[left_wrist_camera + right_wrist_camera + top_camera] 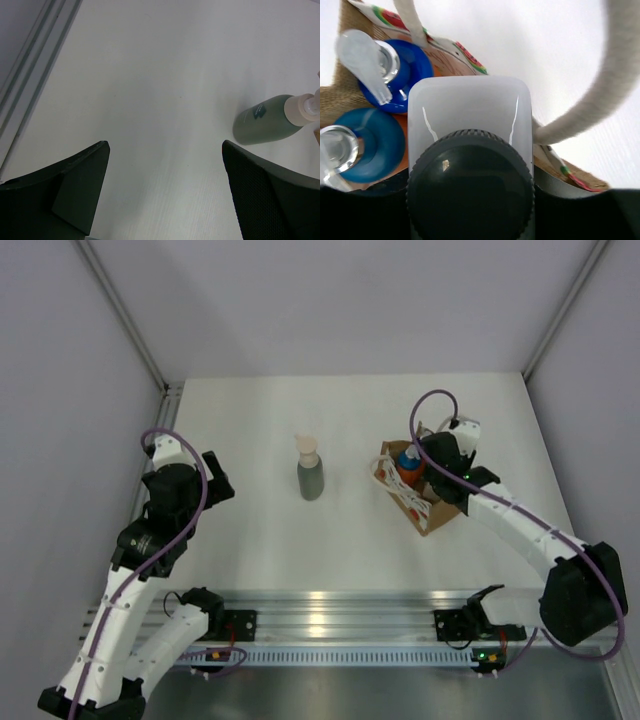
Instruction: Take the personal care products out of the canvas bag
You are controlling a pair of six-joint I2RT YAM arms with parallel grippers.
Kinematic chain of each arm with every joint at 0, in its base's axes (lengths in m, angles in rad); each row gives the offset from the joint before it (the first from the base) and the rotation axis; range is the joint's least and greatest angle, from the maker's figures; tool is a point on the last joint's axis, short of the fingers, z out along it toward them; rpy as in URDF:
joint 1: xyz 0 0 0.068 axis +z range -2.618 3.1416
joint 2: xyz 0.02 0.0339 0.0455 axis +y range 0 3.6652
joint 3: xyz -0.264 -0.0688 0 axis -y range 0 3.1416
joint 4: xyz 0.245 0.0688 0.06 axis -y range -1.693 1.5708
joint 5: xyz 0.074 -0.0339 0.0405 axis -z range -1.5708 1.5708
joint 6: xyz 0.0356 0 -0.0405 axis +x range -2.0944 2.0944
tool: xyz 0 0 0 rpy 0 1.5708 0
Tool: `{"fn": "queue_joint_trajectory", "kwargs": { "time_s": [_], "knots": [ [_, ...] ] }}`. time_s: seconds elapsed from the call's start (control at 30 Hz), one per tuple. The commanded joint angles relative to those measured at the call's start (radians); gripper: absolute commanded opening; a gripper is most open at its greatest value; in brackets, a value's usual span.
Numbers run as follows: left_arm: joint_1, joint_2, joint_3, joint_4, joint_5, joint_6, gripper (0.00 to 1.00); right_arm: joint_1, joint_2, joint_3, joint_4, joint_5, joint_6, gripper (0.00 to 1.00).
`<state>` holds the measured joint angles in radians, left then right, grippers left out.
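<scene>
My right gripper lifts the white bottle from the bag (428, 514) next, then lowers and releases it on the bare spot of the tabletop on the pump bottle's near side.
The canvas bag (428, 514) stands at the right of the table, its burlap wall (345, 102) and cream rope handle (615, 75) filling the right wrist view. Inside it are two orange bottles with blue caps (412, 67) (375, 142) and a white bottle with a dark cap (470, 102). My right gripper (436, 462) reaches into the bag from above and is shut on the white bottle, its jaws on either side of the cap. A grey-green pump bottle (310, 478) (267, 120) stands upright mid-table. My left gripper (222, 486) (165, 150) hovers open to that bottle's left, holding nothing.
The table's left edge rail (30, 75) runs close beside the left gripper. White enclosure walls rise at the back and on both sides. The arms' mounting rail (330, 625) lies along the near edge.
</scene>
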<state>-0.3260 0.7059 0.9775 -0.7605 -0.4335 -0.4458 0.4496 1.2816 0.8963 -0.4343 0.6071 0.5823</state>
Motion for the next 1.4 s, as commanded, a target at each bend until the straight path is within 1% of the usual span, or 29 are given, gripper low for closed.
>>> {"fn": "queue_joint_trajectory", "kwargs": {
  "time_s": [0.0, 0.33, 0.63, 0.73, 0.83, 0.87, 0.93, 0.97, 1.0, 1.1, 1.13, 1.2, 1.23, 1.3, 1.33, 1.37],
  "knots": [
    [0.005, 0.003, -0.005, 0.032, -0.004, 0.005, 0.98, 0.014, -0.111, 0.049, 0.071, 0.057, -0.087, 0.00],
    [0.004, 0.000, -0.005, 0.032, -0.013, 0.006, 0.98, 0.014, -0.231, 0.079, 0.066, -0.035, -0.197, 0.00],
    [0.005, -0.003, -0.005, 0.033, -0.022, 0.004, 0.98, 0.029, -0.286, 0.237, -0.046, -0.141, -0.300, 0.00],
    [0.004, -0.003, -0.005, 0.032, -0.019, 0.001, 0.98, 0.037, -0.318, 0.277, -0.061, -0.200, -0.325, 0.00],
    [0.005, -0.003, -0.005, 0.032, -0.014, 0.002, 0.98, 0.040, -0.341, 0.317, -0.061, -0.309, -0.351, 0.00],
    [0.004, -0.002, -0.005, 0.033, -0.011, 0.002, 0.98, 0.040, -0.344, 0.326, -0.063, -0.379, -0.357, 0.00],
    [0.004, 0.001, -0.005, 0.035, -0.002, 0.002, 0.98, 0.050, -0.341, 0.361, -0.069, -0.434, -0.366, 0.00],
    [0.005, 0.003, -0.005, 0.035, 0.002, 0.002, 0.98, 0.054, -0.337, 0.374, -0.076, -0.495, -0.366, 0.00],
    [0.005, 0.006, -0.005, 0.036, 0.018, 0.004, 0.98, 0.061, -0.326, 0.386, -0.080, -0.524, -0.375, 0.00],
    [0.004, 0.010, -0.007, 0.040, 0.030, 0.009, 0.98, 0.132, -0.295, 0.427, -0.089, -0.567, -0.392, 0.00],
    [0.004, 0.010, -0.007, 0.040, 0.030, 0.009, 0.98, 0.182, -0.286, 0.444, -0.089, -0.569, -0.398, 0.00],
    [0.004, 0.010, -0.008, 0.041, 0.030, 0.009, 0.98, 0.233, -0.266, 0.466, -0.089, -0.589, -0.409, 0.00],
    [0.004, 0.009, -0.008, 0.040, 0.026, 0.009, 0.98, 0.288, -0.245, 0.484, -0.089, -0.590, -0.412, 0.00],
    [0.004, 0.007, -0.008, 0.040, 0.022, 0.009, 0.98, 0.348, -0.208, 0.506, -0.087, -0.561, -0.423, 0.00],
    [0.004, 0.006, -0.008, 0.040, 0.018, 0.009, 0.98, 0.410, -0.194, 0.527, -0.087, -0.544, -0.427, 0.00],
    [0.004, 0.007, -0.008, 0.040, 0.016, 0.009, 0.98, 0.438, -0.180, 0.536, -0.087, -0.511, -0.441, 0.00]
  ]
}}
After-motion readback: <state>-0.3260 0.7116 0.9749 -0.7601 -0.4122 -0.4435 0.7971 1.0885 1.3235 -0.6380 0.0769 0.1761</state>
